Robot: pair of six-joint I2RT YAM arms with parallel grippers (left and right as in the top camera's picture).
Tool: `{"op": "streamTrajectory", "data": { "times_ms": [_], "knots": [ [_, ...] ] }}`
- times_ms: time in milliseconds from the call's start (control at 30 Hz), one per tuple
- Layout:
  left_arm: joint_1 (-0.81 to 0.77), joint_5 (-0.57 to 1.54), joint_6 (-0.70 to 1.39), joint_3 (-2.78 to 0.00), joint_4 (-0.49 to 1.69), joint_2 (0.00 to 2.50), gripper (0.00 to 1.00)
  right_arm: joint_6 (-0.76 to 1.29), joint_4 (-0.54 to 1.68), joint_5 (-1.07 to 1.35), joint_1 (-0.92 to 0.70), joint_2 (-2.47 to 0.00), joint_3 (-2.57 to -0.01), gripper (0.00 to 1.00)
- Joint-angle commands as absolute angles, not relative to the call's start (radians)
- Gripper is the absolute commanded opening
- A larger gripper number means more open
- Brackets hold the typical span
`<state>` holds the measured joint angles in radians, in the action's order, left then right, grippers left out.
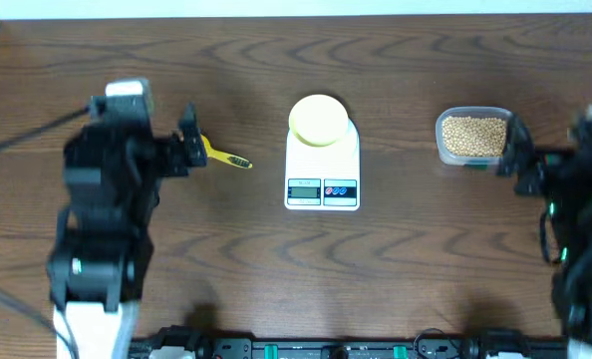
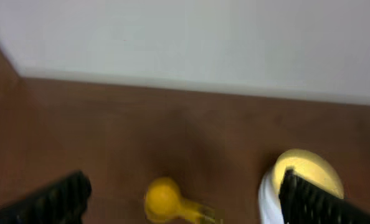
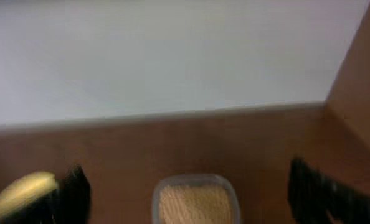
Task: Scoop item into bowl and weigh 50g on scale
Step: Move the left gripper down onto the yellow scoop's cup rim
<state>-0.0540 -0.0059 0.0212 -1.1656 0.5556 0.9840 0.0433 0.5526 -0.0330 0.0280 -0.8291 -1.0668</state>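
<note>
I need to tip my left gripper toward the table and lower it onto the scoop's rim opposite the handle, because the handle points away toward the scale.
The white scale sits mid-table with the pale-yellow bowl on its far end. The tan beans fill a clear tub to the right. A yellow scoop lies on the wood left of the scale, just by my left gripper. In the left wrist view the scoop lies low between the wide-open fingers, untouched, with the bowl at the right. My right gripper stands open beside the tub. The right wrist view shows the tub centred between the open fingers.
A pale wall runs along the table's back edge. Bare brown wood lies in front of the scale. Both arm bodies stand at the left and right sides. The bowl shows at the right wrist view's left edge.
</note>
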Motion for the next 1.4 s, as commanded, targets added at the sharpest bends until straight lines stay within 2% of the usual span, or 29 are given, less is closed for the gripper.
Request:
{"op": "streamTrajectory", "data": {
  "times_ms": [0,200,333,467,600,767,1033,1167,1367],
  "knots": [
    [-0.049,-0.049,0.004,-1.259,0.683,1.079,0.99,0.029,0.676,0.028,0.029,-1.002,-1.214,0.99],
    [-0.049,-0.026,0.004,-1.268,0.879,1.157,0.99,0.083,0.728,0.132,0.029,-1.205,-1.292,0.99],
    [-0.049,-0.026,0.031,-1.268,0.931,1.184,0.99,0.111,0.741,0.311,0.029,-1.277,-1.292,0.99],
    [-0.049,-0.027,0.076,-1.268,0.965,1.197,0.98,0.12,0.74,0.331,0.029,-1.327,-1.292,0.99],
    [-0.049,-0.029,0.075,-1.267,0.95,1.214,0.98,0.17,0.738,0.38,0.026,-1.364,-1.292,0.99],
    [-0.033,-0.091,0.075,-1.267,0.878,1.29,0.98,0.111,0.742,0.418,0.009,-1.362,-1.293,0.99],
    [0.137,-0.086,0.084,-1.267,0.755,1.523,1.0,0.107,0.753,0.41,-0.029,-1.354,-1.293,0.99],
    [0.201,-0.003,0.043,-1.267,0.732,1.617,0.95,0.107,0.762,0.41,-0.045,-1.354,-1.293,0.99],
    [0.223,0.093,-0.008,-1.267,0.707,1.74,0.94,0.108,0.787,0.41,-0.058,-1.354,-1.293,0.99]
  ]
}}
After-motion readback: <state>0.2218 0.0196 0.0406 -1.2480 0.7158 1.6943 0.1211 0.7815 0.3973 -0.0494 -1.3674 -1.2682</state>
